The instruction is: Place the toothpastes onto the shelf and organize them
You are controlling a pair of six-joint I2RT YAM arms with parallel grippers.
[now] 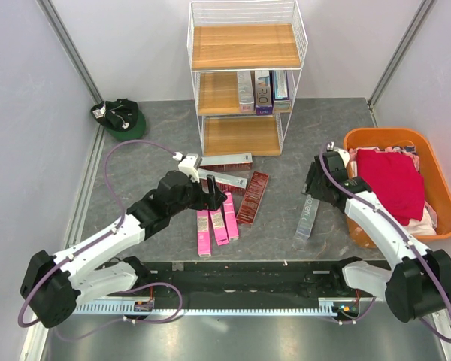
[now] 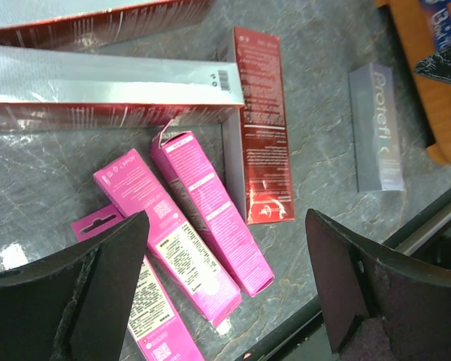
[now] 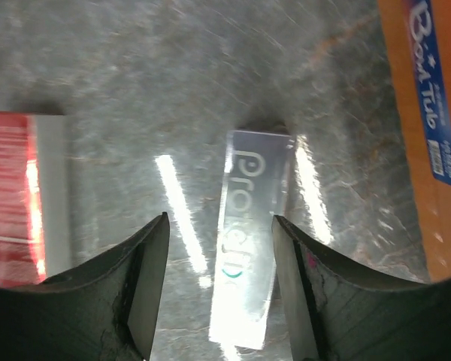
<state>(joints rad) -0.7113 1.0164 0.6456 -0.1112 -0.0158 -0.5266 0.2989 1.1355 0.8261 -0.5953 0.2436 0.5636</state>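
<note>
The right gripper moves down onto the silver box's far half next and closes across the box's width, since the box lies lengthwise between the open fingers.
The white wire shelf stands at the back, with three silver and blue toothpaste boxes lying flat, end to the front, on its middle board. Three pink boxes lie at the table's middle, also in the left wrist view. Dark red boxes lie beside and behind them. My left gripper is open and empty, just above the pink boxes. A silver box lies flat under my right gripper, which is open and straddles it without gripping.
An orange tub holding red and pink cloth stands at the right, its wall close to the right gripper. A dark green object lies at the back left. The black rail runs along the near edge.
</note>
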